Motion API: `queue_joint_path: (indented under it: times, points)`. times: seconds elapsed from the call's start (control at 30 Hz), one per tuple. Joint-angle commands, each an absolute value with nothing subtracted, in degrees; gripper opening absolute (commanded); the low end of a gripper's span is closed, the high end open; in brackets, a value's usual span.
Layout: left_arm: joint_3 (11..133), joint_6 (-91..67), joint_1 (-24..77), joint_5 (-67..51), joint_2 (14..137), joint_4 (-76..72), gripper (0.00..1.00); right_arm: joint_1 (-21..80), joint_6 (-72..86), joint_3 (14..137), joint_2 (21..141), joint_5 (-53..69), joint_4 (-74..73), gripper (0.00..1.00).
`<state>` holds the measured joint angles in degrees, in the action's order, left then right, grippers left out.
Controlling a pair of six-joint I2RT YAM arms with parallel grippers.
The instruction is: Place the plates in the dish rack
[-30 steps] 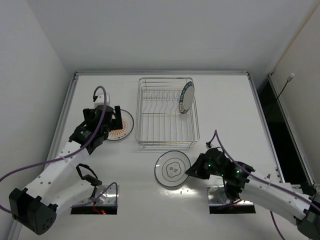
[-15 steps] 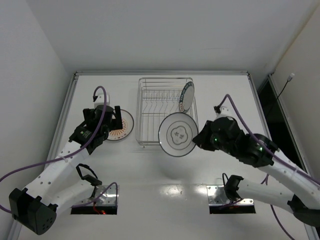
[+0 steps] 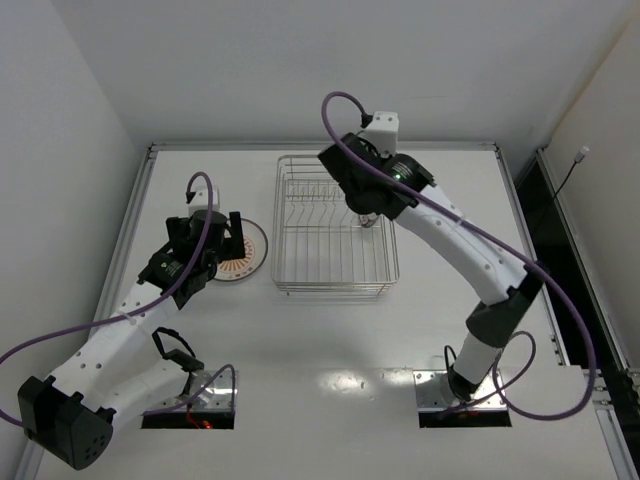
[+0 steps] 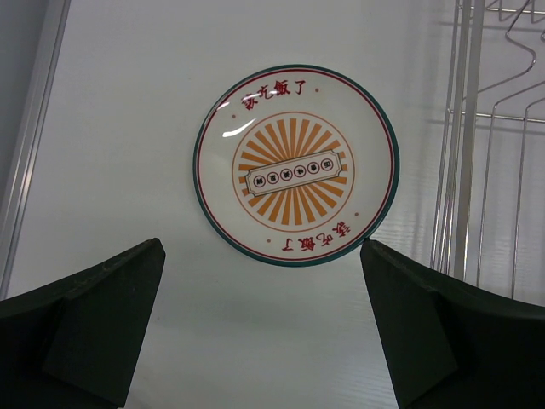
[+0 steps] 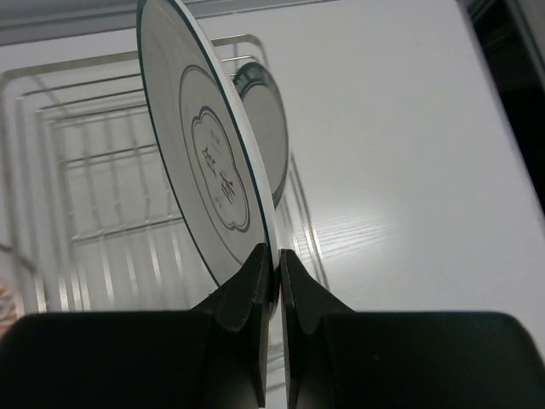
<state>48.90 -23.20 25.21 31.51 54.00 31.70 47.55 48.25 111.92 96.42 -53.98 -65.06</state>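
The held plate still hangs on edge above the wires. I need to lower my right gripper next toward the rack slot (image 3: 354, 222) beside the teal-ringed plate and release the held plate there.
My right gripper (image 5: 274, 260) is shut on the rim of the plate with thin dark circles (image 5: 204, 153) and holds it on edge above the dish rack (image 5: 94, 162). Just behind it the teal-ringed plate (image 5: 271, 128) stands upright in the rack. From above, the right arm reaches over the rack's (image 3: 335, 290) right end, and the right gripper (image 3: 370, 215) hides both plates. The orange sunburst plate (image 4: 295, 166) lies flat on the table left of the rack. My left gripper (image 4: 264, 324) hovers open just short of it, nothing between its fingers (image 4: 85, 315).
The rack's wire side (image 4: 477, 128) runs close to the right of the sunburst plate (image 3: 245, 255). A raised rail (image 3: 135, 215) borders the table's left edge. The left gripper (image 3: 215, 235) sits between rail and rack.
The right arm lifted the thin-circled plate from the table in front of the rack, swung it up over the rack's right end and turned it on edge. The left arm stayed still.
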Motion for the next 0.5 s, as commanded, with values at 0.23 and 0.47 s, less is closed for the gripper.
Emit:
queue_joint_path:
  times: [0.23, 0.47]
  points:
    - [50.8, -23.73, 25.58, 30.85, 52.91, 30.94, 1.0, 37.19, 37.18, 111.18, 103.97, -55.99, -56.51, 0.0]
    - [50.8, -23.73, 25.58, 30.85, 52.91, 30.94, 1.0, 35.24, 31.46, 108.28, 110.3, -52.29, -50.71, 0.0]
